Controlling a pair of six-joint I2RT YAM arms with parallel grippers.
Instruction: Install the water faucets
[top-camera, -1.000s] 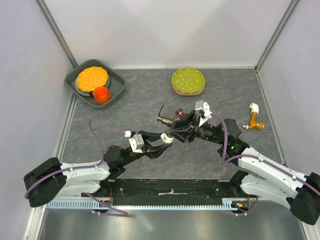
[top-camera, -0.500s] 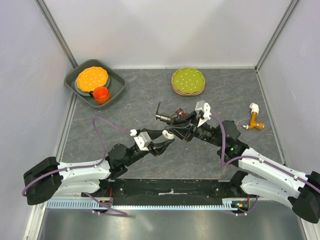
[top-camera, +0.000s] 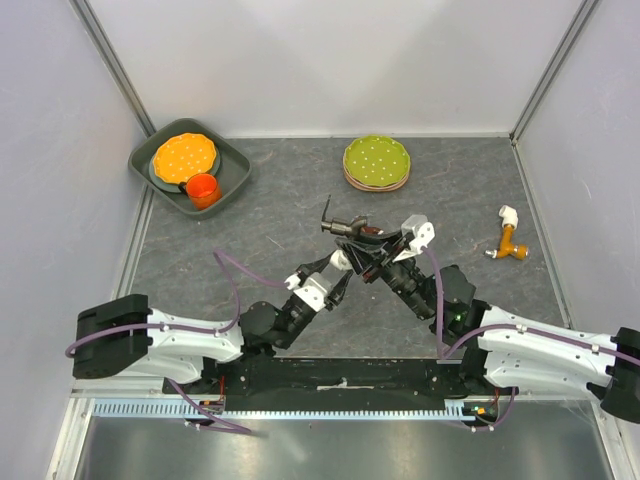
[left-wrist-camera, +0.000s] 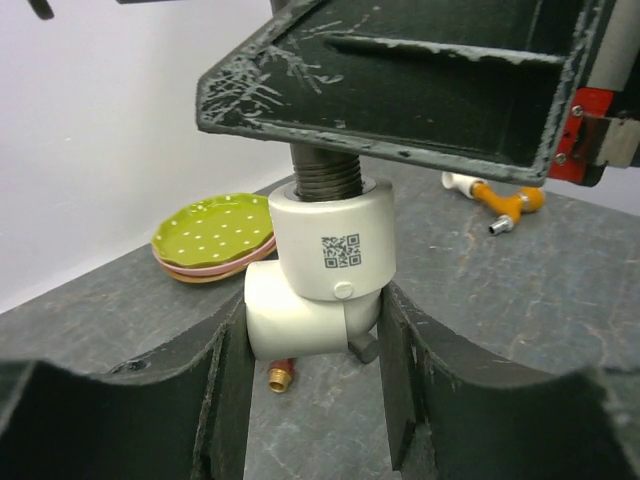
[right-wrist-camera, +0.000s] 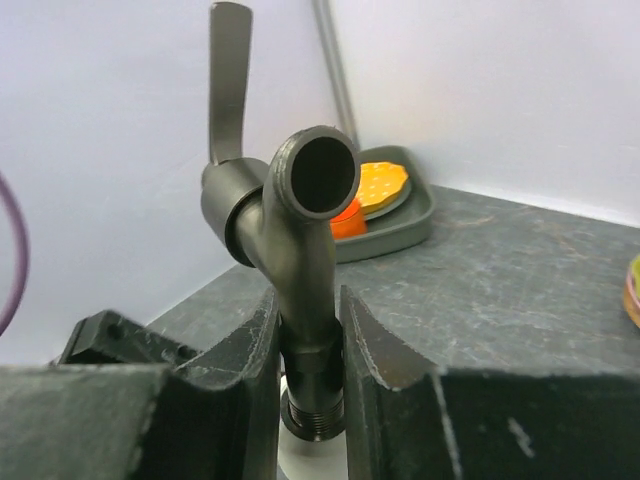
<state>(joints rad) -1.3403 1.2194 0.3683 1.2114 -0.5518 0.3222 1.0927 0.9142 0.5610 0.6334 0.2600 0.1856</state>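
The left gripper tilts downward, moves to the left in the top view and releases the white elbow (left-wrist-camera: 325, 270) next, since my right gripper holds the joined tap.
In the middle of the table the two grippers meet. My left gripper (left-wrist-camera: 315, 340) is shut on a white elbow fitting (left-wrist-camera: 325, 275) that carries a small QR label. My right gripper (right-wrist-camera: 308, 340) is shut on the stem of the dark grey bent tap (right-wrist-camera: 300, 230). The tap's threaded end (left-wrist-camera: 325, 178) sits in the top of the elbow. From above, the grey tap (top-camera: 340, 222) sticks up and to the left of both grippers, lever uppermost. A reddish-brown tap with a brass thread (left-wrist-camera: 278, 375) lies on the table below the elbow.
An orange tap with a white elbow (top-camera: 510, 240) lies at the right. Green dotted plates (top-camera: 376, 162) are stacked at the back centre. A grey tray (top-camera: 232, 180) at the back left holds an orange plate and an orange cup (top-camera: 202, 189). White walls close three sides.
My right gripper has stayed shut on the grey tap's stem and its wrist has turned. The left arm has slid right and forward with the elbow, and the tap's lever now points up.
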